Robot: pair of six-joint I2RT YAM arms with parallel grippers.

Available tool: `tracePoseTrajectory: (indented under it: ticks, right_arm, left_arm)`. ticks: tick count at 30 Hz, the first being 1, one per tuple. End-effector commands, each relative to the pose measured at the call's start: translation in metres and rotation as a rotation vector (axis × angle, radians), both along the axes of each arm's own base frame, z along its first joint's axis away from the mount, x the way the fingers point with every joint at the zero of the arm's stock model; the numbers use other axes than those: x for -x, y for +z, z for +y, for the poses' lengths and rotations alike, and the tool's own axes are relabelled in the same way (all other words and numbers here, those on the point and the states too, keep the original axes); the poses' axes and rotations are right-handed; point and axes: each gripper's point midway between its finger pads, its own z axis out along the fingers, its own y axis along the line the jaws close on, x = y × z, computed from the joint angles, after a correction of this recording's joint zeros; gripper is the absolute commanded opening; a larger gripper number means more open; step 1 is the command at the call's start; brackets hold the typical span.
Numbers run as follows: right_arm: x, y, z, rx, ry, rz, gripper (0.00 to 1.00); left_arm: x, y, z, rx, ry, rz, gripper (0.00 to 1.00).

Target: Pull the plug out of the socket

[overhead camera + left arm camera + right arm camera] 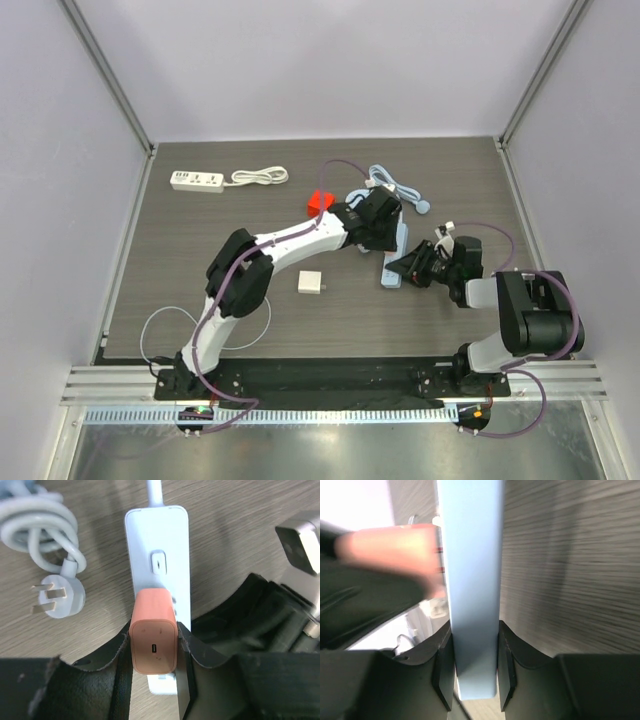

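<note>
I will next raise my left gripper, then move it back and down to release the plug on clear tabletop (349,300) beside the cube charger, since that spot is back from it.
An orange plug (153,640) stands on the face of a pale blue socket strip (160,540). My left gripper (153,652) is shut on the plug, one finger on each side. My right gripper (474,660) is shut on the strip's near end (472,580) and holds it by its face and back. The plug shows as an orange blur (390,547) in the right wrist view. From above, the strip (392,268) lies mid-table between the left gripper (383,235) and the right gripper (410,268). Whether the plug's pins are seated is hidden.
The strip's coiled cable (35,525) ends in a pale plug (57,595) beside it. A white power strip (197,181) with its cable (260,176) lies at the back left. A red block (319,201) and a white cube charger (311,284) are nearby.
</note>
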Motion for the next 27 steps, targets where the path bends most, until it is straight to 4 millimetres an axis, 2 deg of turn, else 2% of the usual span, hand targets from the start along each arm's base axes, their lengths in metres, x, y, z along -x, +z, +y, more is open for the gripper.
tracePoseTrajectory:
  ticks: [1,3,4,5,6,7,9,10,11,12,13,14,15,16,17,19,20,21,22,24,25,26,27]
  right_arm:
    - [-0.004,-0.033,-0.031,0.127,-0.171,0.105,0.01]
    - [-0.005,-0.033,-0.031,0.131,-0.174,0.108,0.01]
    - [-0.005,-0.033,-0.032,0.132,-0.176,0.108,0.01]
    - [-0.005,-0.034,-0.032,0.132,-0.176,0.111,0.01]
    - [-0.005,-0.034,-0.032,0.133,-0.177,0.111,0.01]
    - [-0.005,-0.034,-0.032,0.133,-0.177,0.113,0.01]
    - [-0.005,-0.033,-0.032,0.133,-0.175,0.112,0.01]
    - [-0.005,-0.033,-0.032,0.132,-0.174,0.112,0.01]
    - [-0.006,-0.032,-0.031,0.130,-0.172,0.109,0.01]
    - [-0.007,-0.032,-0.031,0.129,-0.171,0.109,0.01]
    - [-0.007,-0.031,-0.031,0.126,-0.167,0.108,0.01]
    - [-0.011,-0.027,-0.031,0.129,-0.161,0.092,0.01]
    - [-0.012,-0.026,-0.031,0.133,-0.154,0.093,0.01]
    - [-0.015,-0.023,-0.030,0.137,-0.145,0.082,0.01]
    - [-0.023,-0.016,-0.031,0.144,-0.138,0.059,0.01]
    - [-0.029,-0.011,-0.033,0.160,-0.135,0.043,0.01]
    - [-0.036,-0.004,-0.033,0.152,-0.140,0.026,0.01]
    - [-0.043,0.000,-0.033,0.135,-0.156,0.018,0.01]
    - [-0.049,0.003,-0.032,0.123,-0.164,0.014,0.01]
    - [-0.069,0.015,-0.030,0.096,-0.164,-0.020,0.01]
    - [-0.073,0.006,-0.029,0.088,-0.154,0.012,0.01]
    - [-0.087,0.017,-0.026,0.069,-0.137,-0.022,0.01]
    - [-0.092,0.017,-0.024,0.052,-0.128,-0.020,0.01]
  left_arm:
    - [0.009,0.123,-0.010,0.095,-0.095,-0.202,0.00]
    - [0.029,0.142,-0.028,0.324,-0.232,-0.070,0.00]
    - [0.033,0.138,-0.035,0.443,-0.213,0.009,0.00]
    - [0.034,0.141,-0.031,0.459,-0.199,0.036,0.00]
    - [0.020,0.134,-0.024,0.368,-0.108,-0.037,0.00]
    - [0.021,0.133,-0.008,0.196,-0.134,-0.126,0.00]
    - [0.021,0.133,0.001,0.079,-0.116,-0.210,0.00]
    - [0.028,0.139,-0.003,0.122,-0.157,-0.194,0.00]
    - [0.035,0.126,0.001,0.124,-0.171,-0.160,0.00]
    - [0.040,0.140,0.005,0.165,-0.179,-0.178,0.00]
    - [0.046,0.148,0.001,0.225,-0.213,-0.193,0.00]
    - [0.057,0.127,0.009,0.208,-0.237,-0.162,0.00]
    - [0.066,0.134,0.014,0.234,-0.258,-0.164,0.00]
    - [0.071,0.132,0.017,0.247,-0.277,-0.157,0.00]
    - [0.085,0.108,0.026,0.221,-0.298,-0.100,0.00]
    - [0.095,0.107,0.032,0.251,-0.316,-0.095,0.00]
    - [0.100,0.098,0.036,0.250,-0.318,-0.079,0.00]
    - [0.109,0.076,0.045,0.228,-0.314,-0.034,0.00]
    - [0.110,0.074,0.045,0.246,-0.311,-0.040,0.00]
    - [0.118,0.056,0.051,0.240,-0.307,0.004,0.00]
    - [0.118,0.050,0.048,0.247,-0.311,0.014,0.00]
    - [0.120,0.045,0.048,0.248,-0.314,0.026,0.00]
    - [0.122,0.038,0.047,0.246,-0.317,0.041,0.00]
